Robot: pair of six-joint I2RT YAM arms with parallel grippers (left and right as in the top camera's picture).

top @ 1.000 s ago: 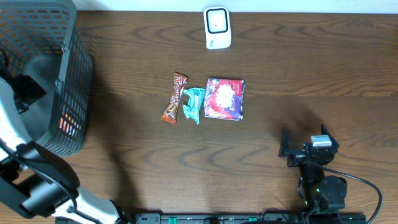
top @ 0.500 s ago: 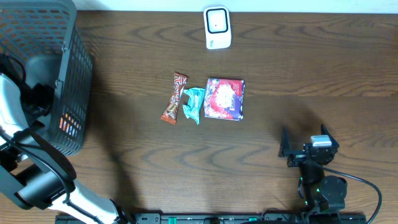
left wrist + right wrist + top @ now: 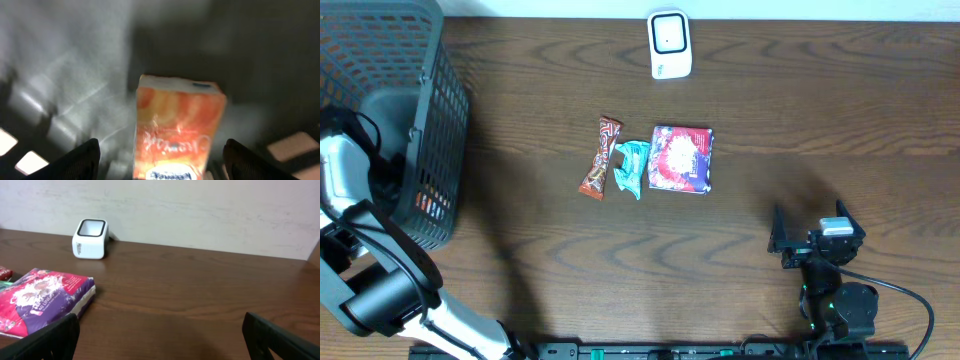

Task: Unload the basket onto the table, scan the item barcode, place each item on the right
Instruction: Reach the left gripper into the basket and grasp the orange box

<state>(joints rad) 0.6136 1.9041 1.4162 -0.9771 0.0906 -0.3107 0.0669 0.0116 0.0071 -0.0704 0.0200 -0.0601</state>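
Note:
My left gripper will next come down around the sides of the orange tissue packet [image 3: 177, 125] and close there, as it lies between my open fingers with a gap to each.
In the left wrist view an orange tissue packet [image 3: 177, 125] lies on the floor of the grey mesh basket [image 3: 430, 90], blurred. My left gripper [image 3: 162, 162] is open, one finger on each side of the packet with a gap to each. From overhead the left arm [image 3: 345, 170] reaches into the basket, and orange shows through the mesh [image 3: 425, 200]. The white barcode scanner [image 3: 669, 44] stands at the table's far edge. My right gripper [image 3: 808, 232] rests open at the near right, nothing between its fingers.
Three items lie mid-table: a brown-red bar [image 3: 601, 158], a teal wrapper [image 3: 631, 167] and a pink-purple packet [image 3: 681, 159]. The right wrist view shows that packet [image 3: 42, 297] at left and the scanner [image 3: 90, 238] by the wall.
The left arm has pushed deeper into the basket toward its near side. The right arm and the table items have not moved.

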